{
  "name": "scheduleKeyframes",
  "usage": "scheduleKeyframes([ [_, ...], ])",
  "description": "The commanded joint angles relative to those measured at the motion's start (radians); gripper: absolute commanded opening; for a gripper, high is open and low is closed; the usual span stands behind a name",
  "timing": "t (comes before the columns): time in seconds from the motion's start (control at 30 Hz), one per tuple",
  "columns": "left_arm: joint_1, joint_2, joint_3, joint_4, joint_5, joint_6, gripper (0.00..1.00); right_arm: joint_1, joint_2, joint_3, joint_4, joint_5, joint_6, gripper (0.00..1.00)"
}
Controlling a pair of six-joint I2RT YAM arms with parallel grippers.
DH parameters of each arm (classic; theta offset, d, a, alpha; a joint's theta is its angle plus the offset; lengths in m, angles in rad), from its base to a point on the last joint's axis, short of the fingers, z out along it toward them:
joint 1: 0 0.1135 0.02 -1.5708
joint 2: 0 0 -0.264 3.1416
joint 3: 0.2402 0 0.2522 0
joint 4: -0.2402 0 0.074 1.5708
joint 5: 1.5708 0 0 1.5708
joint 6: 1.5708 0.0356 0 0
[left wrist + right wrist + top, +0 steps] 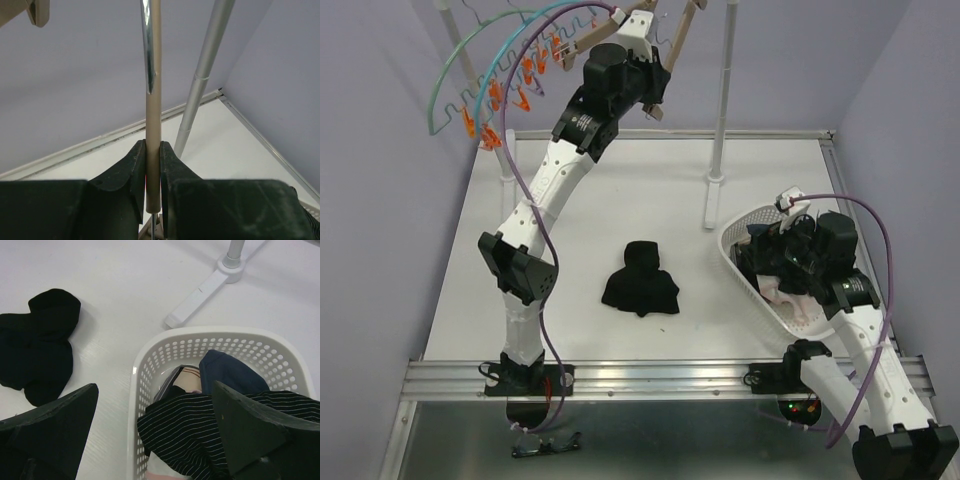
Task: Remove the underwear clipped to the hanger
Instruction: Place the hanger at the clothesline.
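The held rod of the clip hanger is bare, so I will lift my left gripper outward beside the other wooden hanger, which is to its left in the top view, and let go.
My left gripper (653,95) is raised at the back of the table and shut on a beige rod of the wooden clip hanger (642,22). In the left wrist view the rod (153,125) stands upright between the closed jaws of the gripper (153,155). No cloth shows on that hanger. A black underwear piece (640,281) lies crumpled mid-table and also shows in the right wrist view (37,342). My right gripper (782,250) hovers open and empty (155,390) over the white basket (135,405). The basket holds a striped black garment (200,430), a navy one (230,372) and others.
Curved plastic hangers with orange clips (505,95) hang at the back left. The rack's white pole (723,90) and its foot (200,295) stand behind the basket (738,268). Purple walls close in the back and sides.
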Motion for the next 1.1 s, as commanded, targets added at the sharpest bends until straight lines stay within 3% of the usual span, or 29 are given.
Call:
scheduleKeyframes([
  [0.0, 0.019, -0.014, 0.079, 0.120, -0.030, -0.057, 0.00, -0.010, -0.023, -0.014, 0.065, -0.027, 0.011, 1.00],
  [0.3, 0.043, 0.075, 0.194, 0.229, -0.055, -0.140, 0.00, -0.010, -0.033, -0.014, 0.065, -0.028, 0.013, 1.00],
  [1.07, 0.086, 0.192, 0.266, 0.480, -0.168, -0.261, 0.00, -0.015, -0.027, -0.016, 0.065, -0.030, 0.014, 1.00],
])
